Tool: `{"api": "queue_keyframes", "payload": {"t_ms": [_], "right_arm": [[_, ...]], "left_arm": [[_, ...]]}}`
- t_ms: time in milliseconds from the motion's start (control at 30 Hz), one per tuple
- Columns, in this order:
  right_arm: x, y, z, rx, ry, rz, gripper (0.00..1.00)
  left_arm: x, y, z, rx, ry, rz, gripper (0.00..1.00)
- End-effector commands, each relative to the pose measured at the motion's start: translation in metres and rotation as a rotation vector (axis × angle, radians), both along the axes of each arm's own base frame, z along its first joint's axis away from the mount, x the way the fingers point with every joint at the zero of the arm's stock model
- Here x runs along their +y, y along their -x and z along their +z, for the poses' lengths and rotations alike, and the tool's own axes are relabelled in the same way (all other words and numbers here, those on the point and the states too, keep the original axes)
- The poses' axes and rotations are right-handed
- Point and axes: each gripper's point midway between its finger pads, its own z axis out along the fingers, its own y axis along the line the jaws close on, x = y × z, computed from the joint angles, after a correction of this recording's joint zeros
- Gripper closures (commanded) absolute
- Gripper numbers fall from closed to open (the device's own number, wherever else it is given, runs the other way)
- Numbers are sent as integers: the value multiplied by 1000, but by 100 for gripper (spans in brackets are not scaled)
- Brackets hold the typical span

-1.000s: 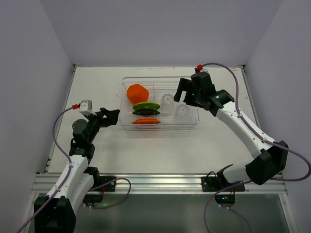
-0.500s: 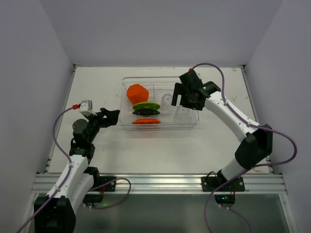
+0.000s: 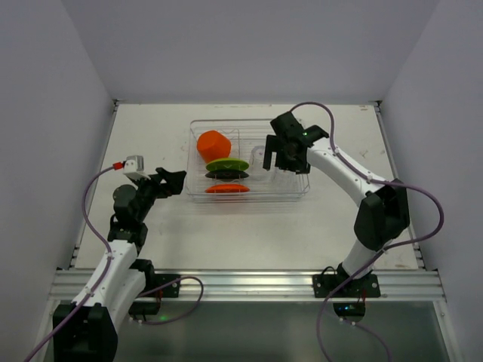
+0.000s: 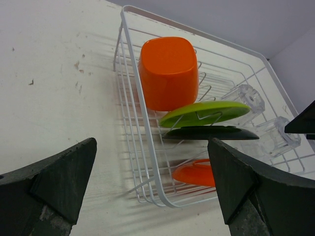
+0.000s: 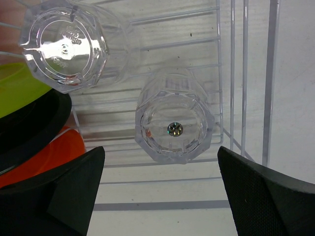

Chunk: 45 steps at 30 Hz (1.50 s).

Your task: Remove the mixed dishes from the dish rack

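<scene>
The nearer tumbler stands below my right gripper, just ahead of its fingers, so I will next move down and close them around the nearer tumbler's upturned base point(image 5: 174, 129).
The dish rack point(image 3: 249, 197) sits mid-table. It holds an orange faceted cup point(image 3: 213, 143), a lime-green plate point(image 3: 227, 164), a black plate point(image 3: 226, 174) and an orange plate point(image 3: 226, 188) on edge. My right gripper point(image 3: 281, 154) hovers open over the rack's right half. In the right wrist view, one upturned clear tumbler point(image 5: 174, 129) lies just ahead of the open right gripper point(image 5: 160, 194). The other tumbler point(image 5: 66, 46) is farther left. My left gripper point(image 3: 172, 181) is open and empty, left of the rack. In its wrist view the left gripper point(image 4: 152, 191) faces the rack's rim point(image 4: 142, 123) and the cup point(image 4: 169, 71).
Bare white tabletop point(image 3: 249, 234) lies in front of the rack and to its left and right. White walls close in the back and sides. The right arm's cable point(image 3: 423, 204) loops over the table's right side.
My right gripper has come down over the rack's right half, above the tumblers. The left arm and the dishes have not moved.
</scene>
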Motion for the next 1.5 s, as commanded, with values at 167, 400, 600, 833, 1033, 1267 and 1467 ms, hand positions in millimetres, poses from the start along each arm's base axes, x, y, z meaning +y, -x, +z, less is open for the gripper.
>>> {"api": "queue_keyframes", "payload": {"t_ms": [167,400,600,833,1033,1267,1467], "right_arm": [[2,-12,5,-27,19,4,1],[-1,-18,0,-28,27,-41,1],[-2,-23,-6,-20,15,-66,1],[-5,-26,-10,-19,-17,-101,3],[-1,-27,-14,-10,-29,-93,15],[1,-25,-19,-3,-34,-78,17],[-1,-21,-26,13,-28,-80,20]], "left_arm": [[0,-4,15,-42,-17,2,0],[1,-5,14,-37,-18,4,0],[1,-5,14,-39,-17,4,0],[0,-5,14,-38,-16,3,0],[0,-5,15,-38,-16,0,0],[1,-5,15,-40,-16,4,0],[0,-5,16,-40,-16,3,0]]}}
